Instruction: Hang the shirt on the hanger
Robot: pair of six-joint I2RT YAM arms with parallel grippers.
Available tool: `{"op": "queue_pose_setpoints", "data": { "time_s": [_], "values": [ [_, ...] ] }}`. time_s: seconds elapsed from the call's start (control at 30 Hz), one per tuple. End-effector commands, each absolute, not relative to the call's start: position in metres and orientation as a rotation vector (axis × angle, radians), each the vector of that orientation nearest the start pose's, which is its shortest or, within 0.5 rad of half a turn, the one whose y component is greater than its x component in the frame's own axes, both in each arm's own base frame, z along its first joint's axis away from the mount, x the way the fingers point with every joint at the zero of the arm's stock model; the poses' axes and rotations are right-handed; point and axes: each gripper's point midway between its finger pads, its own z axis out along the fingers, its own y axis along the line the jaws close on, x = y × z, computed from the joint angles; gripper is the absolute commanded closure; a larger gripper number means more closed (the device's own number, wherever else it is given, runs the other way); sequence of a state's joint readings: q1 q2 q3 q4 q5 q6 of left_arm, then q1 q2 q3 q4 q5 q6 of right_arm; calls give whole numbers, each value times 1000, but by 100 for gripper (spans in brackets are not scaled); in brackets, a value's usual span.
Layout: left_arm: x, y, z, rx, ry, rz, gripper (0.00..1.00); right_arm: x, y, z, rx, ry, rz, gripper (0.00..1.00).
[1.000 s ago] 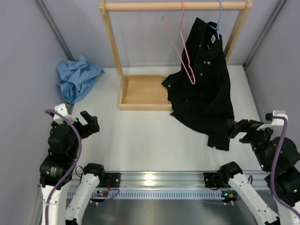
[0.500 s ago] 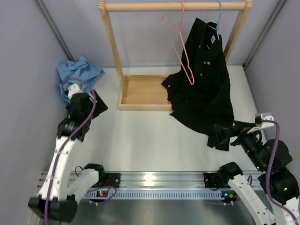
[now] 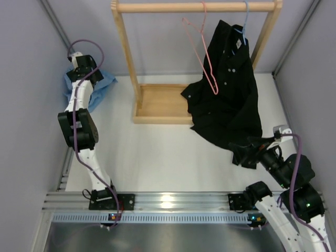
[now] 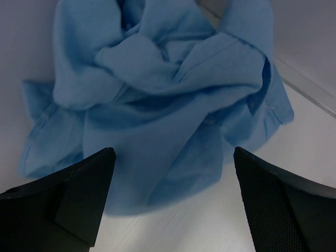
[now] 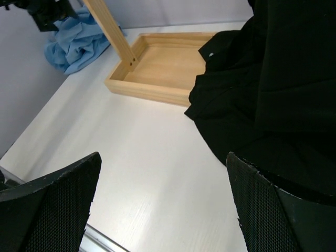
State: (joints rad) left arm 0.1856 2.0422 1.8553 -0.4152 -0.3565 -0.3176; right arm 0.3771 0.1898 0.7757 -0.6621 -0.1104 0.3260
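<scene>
The left gripper's wide-open fingers should go down next onto the light blue shirt's bunched folds below, because the cloth stands up in folds there.
The light blue shirt point(image 3: 105, 83) lies crumpled on the table at the far left, by the wall. In the left wrist view the shirt point(image 4: 157, 89) fills the upper frame. My left gripper point(image 3: 83, 70) hovers over it, jaws wide open and empty point(image 4: 173, 205). The pink hanger point(image 3: 202, 52) hangs from the wooden rail, empty. My right gripper point(image 3: 242, 152) is open and empty point(image 5: 163, 210), low at the right, by the hem of the black shirt point(image 3: 228, 100). The blue shirt also shows far off in the right wrist view point(image 5: 79, 44).
A wooden rack point(image 3: 194, 7) with a tray base point(image 3: 160, 102) stands at the back. The black shirt hangs on a pale blue hanger point(image 3: 244, 21) and drapes onto the table. Grey walls close in on both sides.
My left arm has stretched far forward, from near its base to over the blue shirt. My right gripper has moved a little left toward the black shirt's hem.
</scene>
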Motion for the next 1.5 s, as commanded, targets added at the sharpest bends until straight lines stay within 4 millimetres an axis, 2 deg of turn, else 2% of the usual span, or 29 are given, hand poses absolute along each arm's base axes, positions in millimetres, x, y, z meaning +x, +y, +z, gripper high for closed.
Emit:
{"op": "queue_pose_setpoints", "data": {
  "time_s": [0.0, 0.03, 0.1, 0.2, 0.23, 0.27, 0.33, 0.37, 0.4, 0.43, 0.47, 0.5, 0.53, 0.57, 0.6, 0.63, 0.67, 0.7, 0.77, 0.83, 0.87, 0.93, 0.97, 1.03, 1.07, 1.17, 1.23, 1.4, 1.47],
  "values": [
    [591, 166, 203, -579, 1970, 436, 2, 150, 110, 306, -185, 1615, 710, 1],
    [597, 174, 178, -567, 2008, 481, 2, 150, 111, 306, -191, 1617, 711, 1],
    [606, 176, 176, -564, 2006, 492, 7, 152, 110, 305, -190, 1622, 695, 1],
    [608, 174, 173, -579, 2002, 481, 62, 156, 104, 307, -166, 1617, 661, 1],
    [606, 176, 180, -609, 1980, 486, 82, 156, 104, 308, -165, 1614, 657, 1],
    [599, 178, 209, -629, 1926, 500, 100, 157, 103, 308, -161, 1615, 651, 1],
    [583, 173, 234, -678, 1888, 501, 100, 157, 103, 307, -161, 1618, 648, 1],
    [566, 156, 286, -680, 1805, 468, 100, 159, 102, 306, -159, 1622, 643, 1],
    [550, 146, 287, -685, 1814, 477, 100, 161, 101, 303, -149, 1630, 632, 1],
    [534, 133, 305, -691, 1781, 475, 100, 162, 100, 302, -145, 1634, 626, 1],
    [522, 101, 320, -660, 1764, 458, 100, 163, 99, 302, -137, 1636, 619, 0],
    [487, 82, 367, -661, 1674, 446, 100, 164, 97, 303, -131, 1632, 609, 1],
    [468, 68, 353, -636, 1708, 477, 100, 164, 96, 304, -125, 1629, 606, 1],
    [452, 31, 360, -578, 1707, 443, 100, 165, 94, 305, -117, 1626, 594, 1],
    [420, 19, 387, -568, 1651, 398, 100, 164, 94, 309, -119, 1617, 595, 0],
    [401, 13, 389, -587, 1635, 402, 100, 162, 93, 309, -120, 1620, 593, 0],
    [383, -13, 371, -515, 1696, 380, 100, 161, 93, 310, -121, 1618, 594, 1],
    [357, -21, 387, -508, 1664, 299, 100, 160, 92, 314, -121, 1608, 598, 0],
    [328, -58, 370, -381, 1748, 191, 100, 159, 93, 316, -121, 1605, 608, 1],
    [301, -75, 372, -329, 1770, 64, 100, 158, 94, 319, -118, 1602, 616, 1],
    [290, -108, 356, -184, 1840, -56, 100, 159, 93, 319, -106, 1604, 616, 1],
    [276, -139, 343, -43, 1892, -190, 100, 161, 92, 321, -95, 1606, 610, 1],
    [263, -172, 330, 91, 1946, -324, 100, 165, 92, 321, -77, 1616, 607, 1],
    [255, -199, 299, 191, 2022, -386, 100, 168, 94, 319, -68, 1630, 612, 1],
    [247, -229, 276, 301, 2091, -444, 100, 172, 97, 318, -63, 1640, 628, 1],
    [238, -282, 244, 472, 2137, -496, 100, 179, 107, 308, -87, 1678, 654, 1],
    [238, -305, 242, 499, 2126, -557, 100, 181, 111, 303, -103, 1704, 661, 1],
    [261, -298, 246, 384, 2101, -444, 100, 176, 139, 277, -256, 1777, 774, 1],
    [251, -318, 255, 470, 2066, -577, 100, 169, 160, 264, -358, 1792, 892, 1]
  ]
}}
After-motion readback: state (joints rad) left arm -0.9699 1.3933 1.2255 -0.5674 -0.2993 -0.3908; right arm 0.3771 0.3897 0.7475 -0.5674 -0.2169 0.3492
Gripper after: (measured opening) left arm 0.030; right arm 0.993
